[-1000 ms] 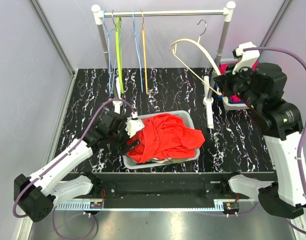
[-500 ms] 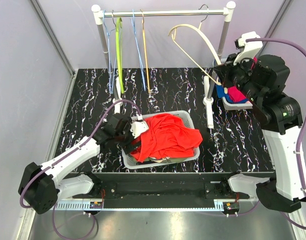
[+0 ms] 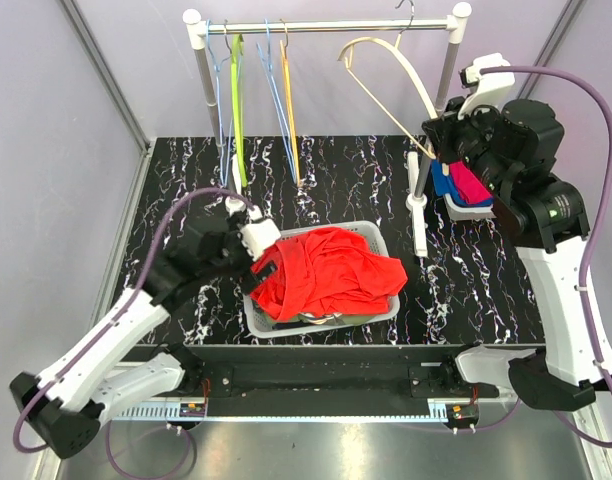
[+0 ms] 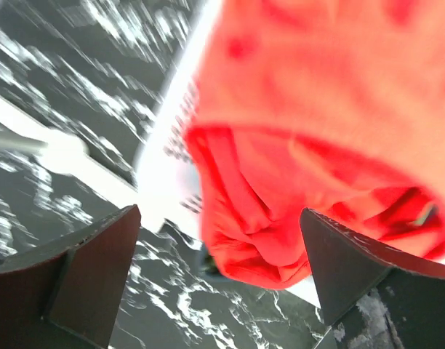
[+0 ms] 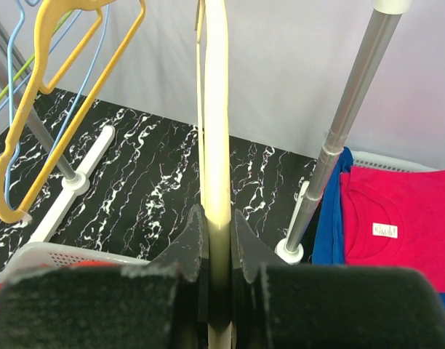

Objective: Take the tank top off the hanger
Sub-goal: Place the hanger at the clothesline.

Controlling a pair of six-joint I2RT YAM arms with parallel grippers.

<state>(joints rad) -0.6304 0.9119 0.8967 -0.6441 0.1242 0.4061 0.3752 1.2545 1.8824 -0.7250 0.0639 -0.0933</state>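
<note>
Next, my right gripper lowers left in the top view, settles the hanger's hook onto the bar and frees the hanger, since the bar lies outward of it.
The red tank top (image 3: 331,273) lies bunched in the grey basket (image 3: 376,237) at mid-table; it covers the upper right part of the left wrist view (image 4: 295,145). My left gripper (image 3: 263,262) hovers open and empty at the basket's left end, above the cloth's edge. My right gripper (image 3: 434,150) is shut on the lower end of the bare cream hanger (image 3: 386,75) and holds it high, its hook beside the rail (image 3: 326,26). In the right wrist view the fingers (image 5: 195,240) clamp the hanger (image 5: 217,123).
Blue, green and orange hangers (image 3: 256,100) hang on the rack's left half. A white tray (image 3: 466,195) with folded pink and blue clothes sits at the right behind the rack's right post (image 3: 444,80). A pale grey-white wall runs along the left.
My left gripper has pulled up and back from the tank top. My right gripper has lifted the cream hanger higher, toward the rail.
</note>
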